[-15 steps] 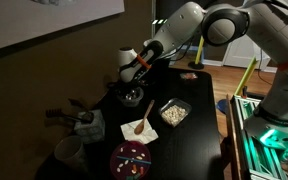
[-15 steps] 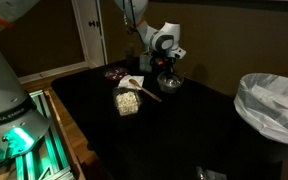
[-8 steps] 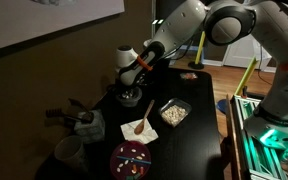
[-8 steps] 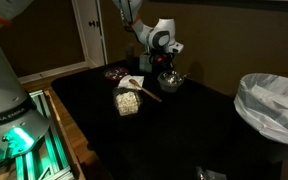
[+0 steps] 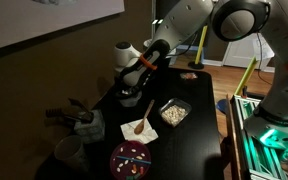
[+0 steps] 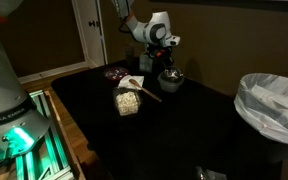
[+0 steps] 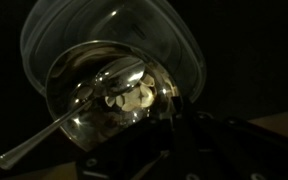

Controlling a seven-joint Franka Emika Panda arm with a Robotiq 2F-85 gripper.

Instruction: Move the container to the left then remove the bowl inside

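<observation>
The bowl overlaps the dish's rim. I will lift my gripper, move it past the dish, then lower it to release on the bare tabletop alongside (image 6: 190,97).
The container (image 7: 44,35) is a see-through square tub with rounded corners and a pale rim, in the upper half of the wrist view. The bowl (image 7: 84,100), small, dark and shiny, holds a spoon and pale bits and overlaps the container's near rim. My gripper (image 7: 179,125) comes in dark from the bottom, with one fingertip (image 7: 174,103) against the bowl's right rim. It looks shut on that rim, though the jaws are mostly in shadow. In both exterior views the gripper (image 5: 132,82) (image 6: 167,60) hangs just above the container (image 5: 130,98) (image 6: 170,82) at the black table's far side.
A square tray of pale food (image 5: 174,113) (image 6: 127,102) and a napkin with a wooden spoon (image 5: 139,128) lie near the container. A maroon plate (image 5: 132,158), a white ribbed cup (image 5: 69,152) and a white-lined bin (image 6: 274,105) stand further off.
The wrist and gripper have risen a little above the container. The container stays in place on the table.
</observation>
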